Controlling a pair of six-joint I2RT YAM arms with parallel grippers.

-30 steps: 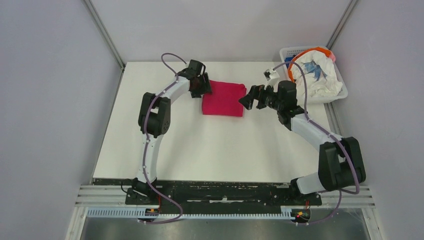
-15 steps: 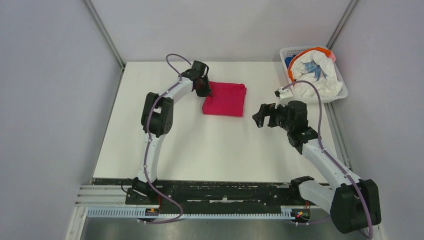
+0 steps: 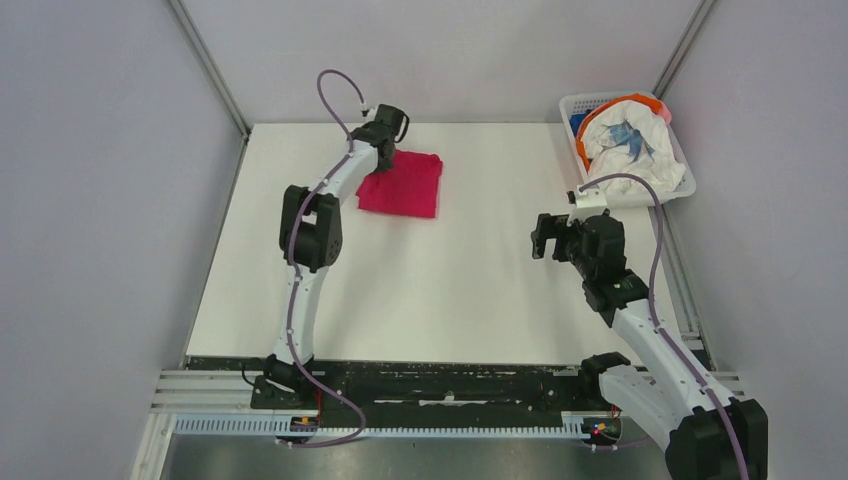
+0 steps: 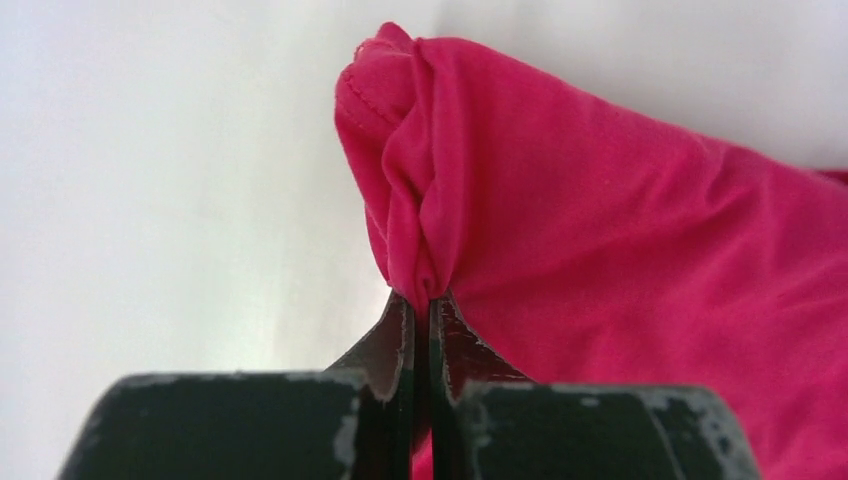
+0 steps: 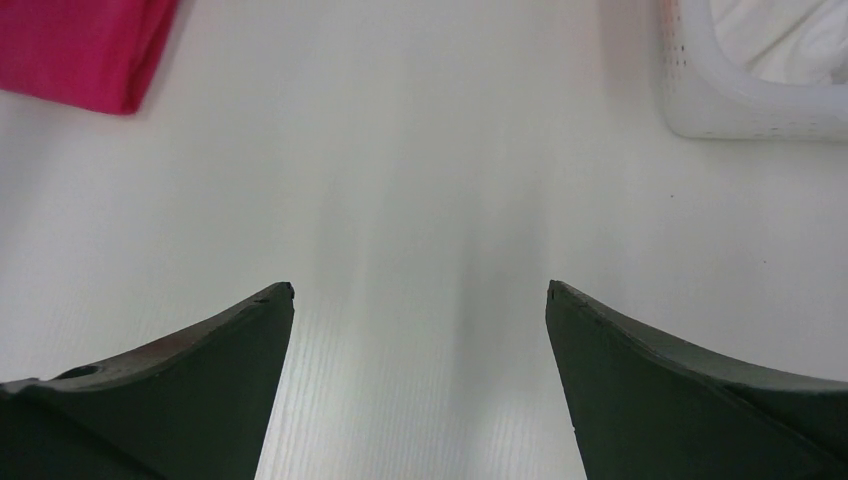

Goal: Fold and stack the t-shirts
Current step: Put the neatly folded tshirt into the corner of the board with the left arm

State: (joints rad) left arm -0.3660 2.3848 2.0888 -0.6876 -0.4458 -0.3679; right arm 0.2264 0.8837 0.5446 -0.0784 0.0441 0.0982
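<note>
Next, the left gripper goes outward and to the left in the top view and draws the folded t-shirt toward the table's back corner (image 3: 296, 146), where the table is empty.
A folded magenta-red t-shirt (image 3: 403, 184) lies at the back left of the table. My left gripper (image 3: 384, 152) is at its back left corner, shut on a pinch of the red cloth (image 4: 425, 215), which bunches up just past the fingertips. Over bare table at the right, my right gripper (image 3: 545, 236) stands open with nothing between its fingers (image 5: 215, 345); a corner of the red t-shirt (image 5: 85, 45) shows at the top left of its view. A white t-shirt with blue print (image 3: 628, 145) fills the basket, with orange cloth (image 3: 648, 102) and blue cloth (image 3: 577, 122) beside it.
The white plastic basket (image 3: 672, 190) stands at the back right corner, its rim (image 5: 700, 95) at the top right of the right wrist view. Grey walls close in the white table (image 3: 430, 280) on three sides.
My left gripper shut on the red t-shirt's corner and dragged the shirt left and back. The right arm pulled away from the shirt to the right and nearer, staying open.
</note>
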